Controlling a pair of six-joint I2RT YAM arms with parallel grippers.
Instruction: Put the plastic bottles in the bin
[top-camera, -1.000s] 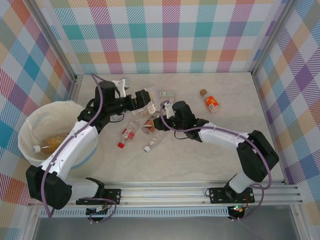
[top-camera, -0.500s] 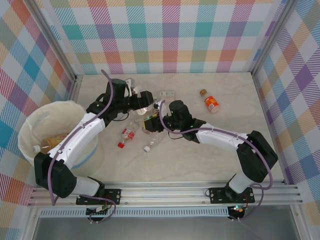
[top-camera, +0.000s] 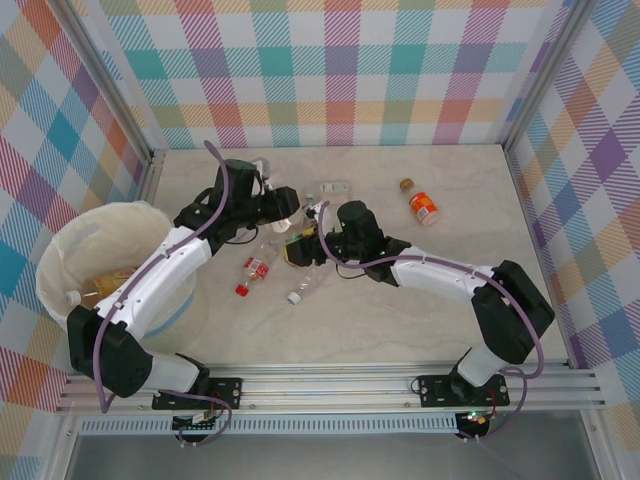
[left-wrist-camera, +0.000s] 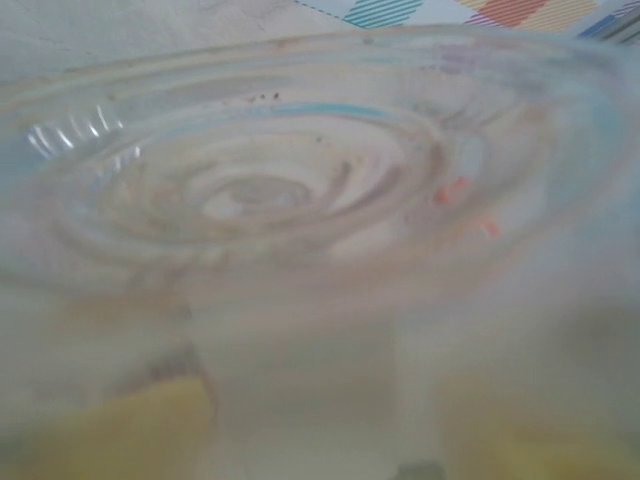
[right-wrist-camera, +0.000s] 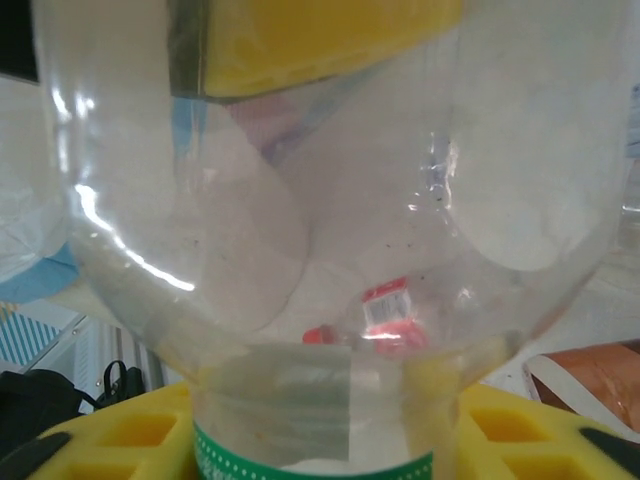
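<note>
My left gripper carries the clear bottle up from the table's middle over the bin's opening (top-camera: 108, 248) next, then releases it, as the bin still has room.
A clear plastic bottle (right-wrist-camera: 320, 200) with a green label stands between the yellow fingers of my right gripper (right-wrist-camera: 325, 435), which flank it on both sides; whether they still press it is unclear. My left gripper (top-camera: 290, 218) meets it from the other end, one yellow finger (right-wrist-camera: 320, 40) lying on the bottle. The bottle's ribbed base (left-wrist-camera: 300, 190) is pressed close to the left wrist camera. Both grippers meet at mid-table, the right gripper (top-camera: 300, 246) just below the left. The bin (top-camera: 52, 262) stands far left with one bottle (top-camera: 98, 289) inside.
On the table lie a red-labelled bottle (top-camera: 258, 268), a clear white-capped bottle (top-camera: 304, 286), an orange bottle (top-camera: 423, 207) at the back right, a white-labelled one (top-camera: 335, 187) at the back, and a brown-labelled one (right-wrist-camera: 590, 385) beside my right gripper.
My left arm has swung its gripper right and down onto the bottle at my right gripper. My right gripper shifted slightly left and up to meet it.
</note>
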